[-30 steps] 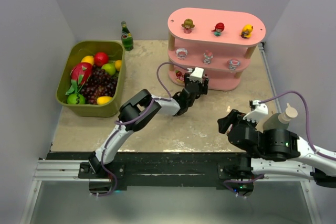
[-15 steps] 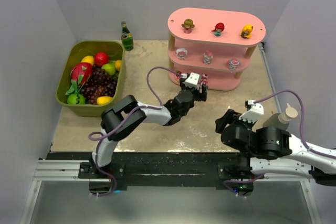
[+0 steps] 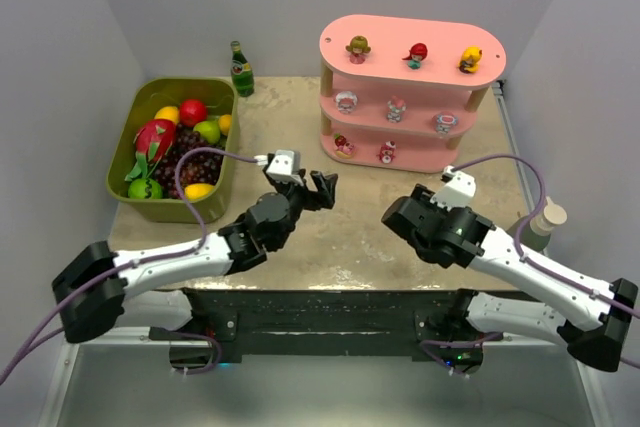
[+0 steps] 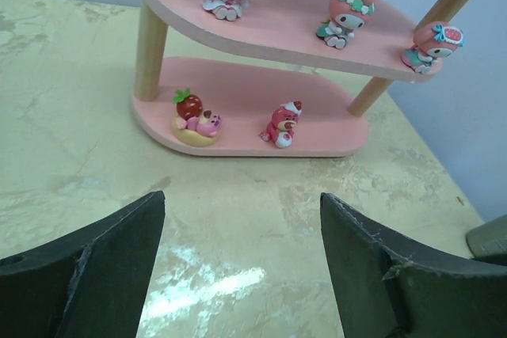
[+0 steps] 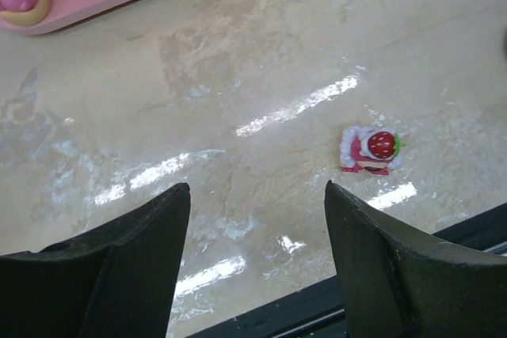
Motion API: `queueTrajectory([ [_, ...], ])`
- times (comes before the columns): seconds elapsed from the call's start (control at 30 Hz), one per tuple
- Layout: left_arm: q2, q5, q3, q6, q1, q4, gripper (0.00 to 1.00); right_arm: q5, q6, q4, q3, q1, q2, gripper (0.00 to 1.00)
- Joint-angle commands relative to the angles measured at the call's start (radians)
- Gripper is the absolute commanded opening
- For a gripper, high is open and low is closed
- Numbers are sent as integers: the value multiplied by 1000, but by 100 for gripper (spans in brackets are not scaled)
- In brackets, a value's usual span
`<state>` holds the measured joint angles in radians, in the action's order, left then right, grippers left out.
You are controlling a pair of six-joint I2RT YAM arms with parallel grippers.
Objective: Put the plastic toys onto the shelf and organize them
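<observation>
My right gripper moves to the right in its wrist view next, turning, and lowers around the pink and white figurine's strawberry [image 5: 382,145] below.
The pink shelf [image 3: 410,35] stands at the back right. Three figurines stand on its top board, three on the middle [image 4: 346,13] and two on the bottom: a strawberry one [image 4: 196,120] and a red bear [image 4: 281,124]. One more pink and white figurine with a strawberry [image 5: 369,149] lies on the table near the front edge, right of my right gripper; the top view hides it. My left gripper [image 3: 322,187] [image 4: 242,197] is open and empty, well short of the shelf. My right gripper [image 3: 395,212] [image 5: 256,187] is open and empty over the table.
An olive-green bin [image 3: 130,182] full of toy fruit stands at the left. A green bottle [image 3: 241,69] stands at the back. A grey-green bottle with a beige top [image 3: 545,219] stands at the right edge. Walls close in on three sides. The table's front edge [image 5: 261,318] lies just under my right gripper.
My left gripper has pulled back from the shelf's bottom tier towards the near left, leaving the red bear there. My right arm has swung forward and left over the table.
</observation>
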<state>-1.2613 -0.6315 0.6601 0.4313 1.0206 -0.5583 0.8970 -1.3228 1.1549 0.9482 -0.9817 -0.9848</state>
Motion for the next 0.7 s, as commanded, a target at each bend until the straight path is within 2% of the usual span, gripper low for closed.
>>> queueTrajectory([
  [0.0, 175, 22, -59, 72, -4, 231, 84, 39, -24, 92, 29, 103, -14, 70],
  [0.1, 305, 117, -108, 93, -1, 242, 84, 30, -79, 166, -20, 152, 27, 68],
  [0.17, 362, 176, -135, 98, -1, 233, 84, -15, -23, 93, -48, 172, 51, 64],
  [0.3, 459, 226, -148, 109, -1, 291, 86, -53, -58, 85, -100, 231, 35, 64],
  [0.57, 525, 387, -131, 110, -1, 377, 87, -208, 91, -190, -249, 471, -40, 70],
  [0.67, 560, 398, -134, 106, -1, 426, 87, -217, 103, -241, -275, 498, -64, 70],
])
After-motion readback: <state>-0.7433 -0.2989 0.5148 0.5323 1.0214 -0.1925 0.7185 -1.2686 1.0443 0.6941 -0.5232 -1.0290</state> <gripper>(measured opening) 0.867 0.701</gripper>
